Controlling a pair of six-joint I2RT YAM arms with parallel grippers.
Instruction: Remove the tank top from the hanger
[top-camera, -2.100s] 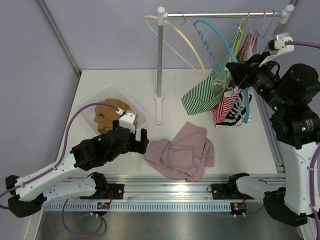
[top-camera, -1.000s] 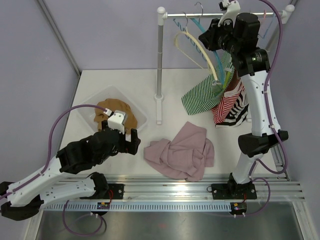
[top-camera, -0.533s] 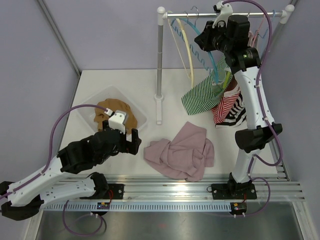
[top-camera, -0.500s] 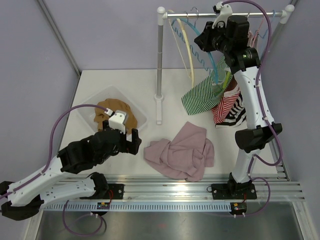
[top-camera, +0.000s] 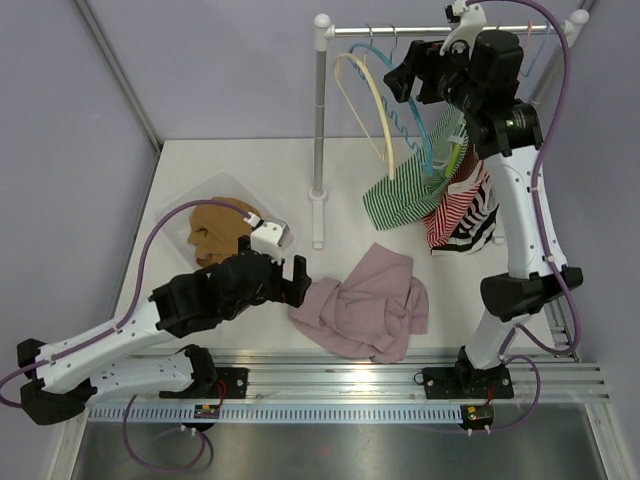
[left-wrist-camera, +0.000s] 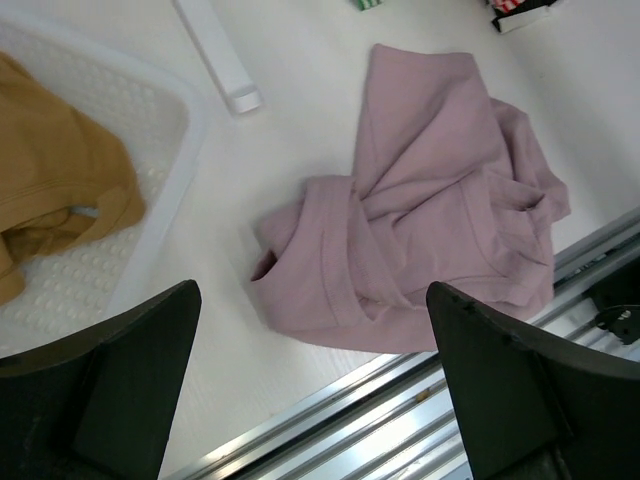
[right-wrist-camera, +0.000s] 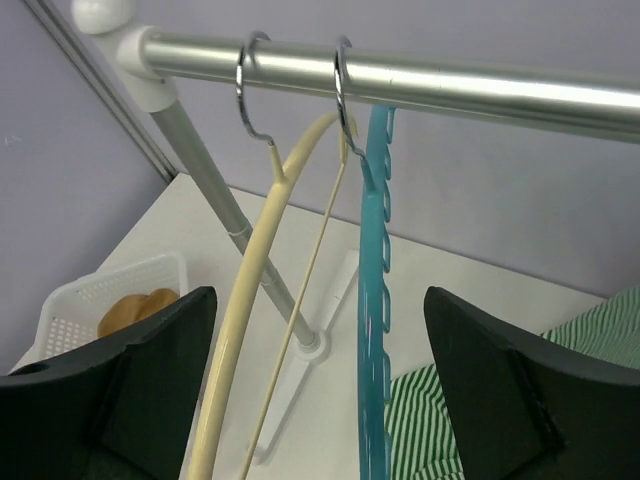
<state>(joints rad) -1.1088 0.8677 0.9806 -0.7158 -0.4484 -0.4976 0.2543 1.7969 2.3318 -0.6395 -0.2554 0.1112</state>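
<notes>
The tank top's bunched folds are below my left gripper and to its right in the top view. I will next move it that way and down to pinch the tank top's raised cloth.
A pink tank top (top-camera: 365, 305) lies crumpled on the table near the front rail, off any hanger; the left wrist view shows the tank top (left-wrist-camera: 430, 230) just ahead of the fingers. My left gripper (top-camera: 290, 275) hovers open at its left edge, holding nothing. A bare cream hanger (top-camera: 372, 105) and a bare blue hanger (top-camera: 415, 125) hang by their hooks on the metal rail (top-camera: 400, 30). My right gripper (top-camera: 405, 75) is open beside them, up at the rail, gripping nothing. In the right wrist view the cream hanger (right-wrist-camera: 240, 330) and blue hanger (right-wrist-camera: 372, 330) hang free between the open fingers.
A green-striped garment (top-camera: 400, 190), a red-and-white striped one and a black-and-white striped one (top-camera: 460, 220) hang from other hangers at the right. The rack's pole (top-camera: 320, 120) stands mid-table. A white bin (top-camera: 175, 225) holding a brown garment (top-camera: 215, 225) sits at the left. The metal front rail (left-wrist-camera: 420, 400) lies in front of the tank top.
My right gripper has opened and let go of the blue hanger, which now hangs on the rail. My left gripper has moved right to the tank top's edge.
</notes>
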